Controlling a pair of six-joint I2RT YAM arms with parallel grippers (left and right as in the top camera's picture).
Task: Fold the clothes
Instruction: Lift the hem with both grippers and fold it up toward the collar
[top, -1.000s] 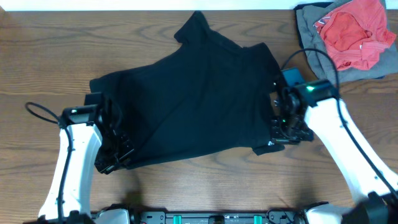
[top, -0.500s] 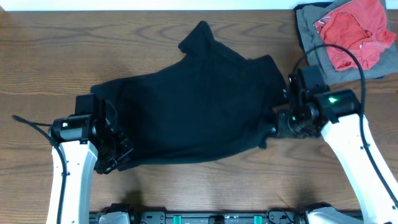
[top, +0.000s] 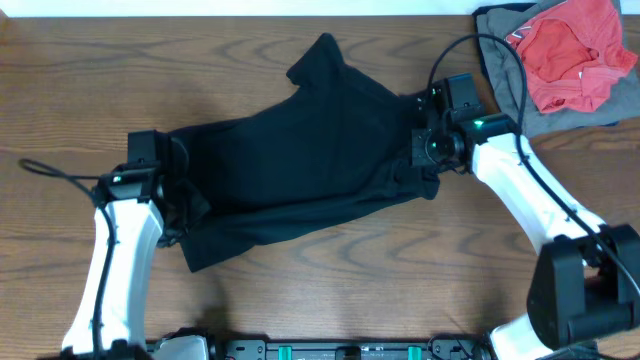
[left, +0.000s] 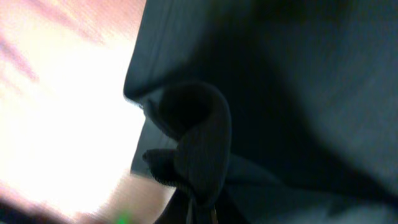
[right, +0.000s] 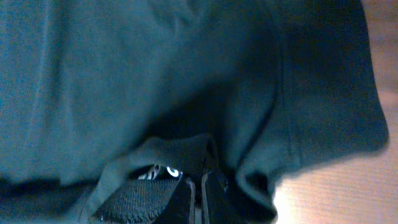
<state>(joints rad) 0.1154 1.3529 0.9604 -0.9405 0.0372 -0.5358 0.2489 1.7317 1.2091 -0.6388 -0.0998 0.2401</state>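
Observation:
I will next lower the shirt's bunched fold slightly outward with my left gripper, onto the shirt body, and then open there, as the fold is hanging from the fingers above the shirt.
The black T-shirt (top: 300, 160) lies across the middle of the table, one sleeve pointing to the far edge. My left gripper (top: 178, 215) is shut on the shirt's near-left hem; a bunched fold of black fabric (left: 199, 149) hangs from its jaws in the left wrist view. My right gripper (top: 428, 150) is shut on the shirt's right edge and holds it lifted over the shirt body. In the right wrist view the pinched hem (right: 186, 168) shows a bit of white logo patch (right: 163, 172) beside the jaws (right: 200, 199).
A red garment (top: 570, 50) lies on a grey garment (top: 500, 45) at the far right corner. Bare wooden table (top: 420, 280) shows near the front edge. A black cable (top: 45, 175) loops out left of the left arm.
My right gripper has carried the shirt's right edge leftward and toward the far side, over the shirt. My left gripper has lifted its hem a little farther back. The near edge has folded in.

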